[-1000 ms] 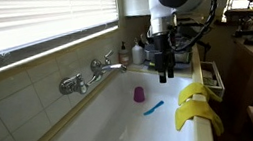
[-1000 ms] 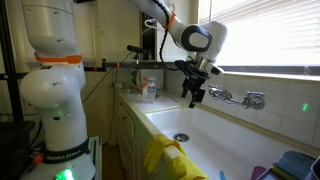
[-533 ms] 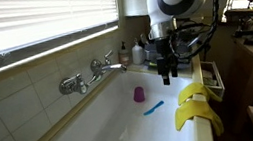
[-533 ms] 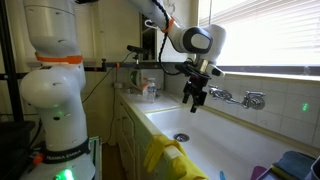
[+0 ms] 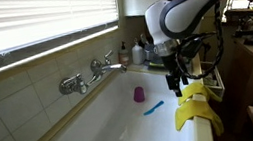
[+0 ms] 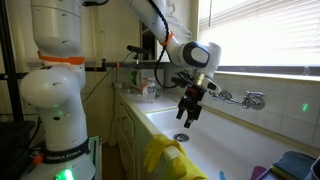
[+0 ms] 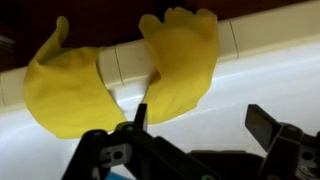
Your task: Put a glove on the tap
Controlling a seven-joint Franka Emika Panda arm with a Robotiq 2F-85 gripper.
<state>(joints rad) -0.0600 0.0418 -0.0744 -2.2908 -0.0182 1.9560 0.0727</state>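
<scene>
My gripper lowers its open fingers around the glove's tub-side end nearer the drain next and closes, since that end hangs below, clear of the tub's rim.
Two bright yellow gloves (image 5: 195, 107) hang side by side over the near rim of the white sink (image 5: 96, 136). They also show in an exterior view (image 6: 168, 160). In the wrist view one glove (image 7: 182, 58) lies right of centre and its twin (image 7: 62, 92) lies to the left. My gripper (image 5: 177, 83) hangs open and empty just above the gloves, also seen over the sink. In the wrist view the gripper (image 7: 200, 122) has its jaws wide apart, just below the gloves. The chrome tap (image 5: 92, 74) is on the tiled wall (image 6: 240, 98), also visible behind the gripper.
A small purple cup (image 5: 138, 94) and a small blue object (image 5: 152, 107) lie in the sink. Soap bottles (image 5: 126, 53) stand on the corner ledge by the tap. The drain (image 6: 181, 137) is in the sink floor. The robot base (image 6: 76, 163) stands beside the sink.
My gripper has moved a little down and sideways, to just above the yellow gloves on the rim. It stays open.
</scene>
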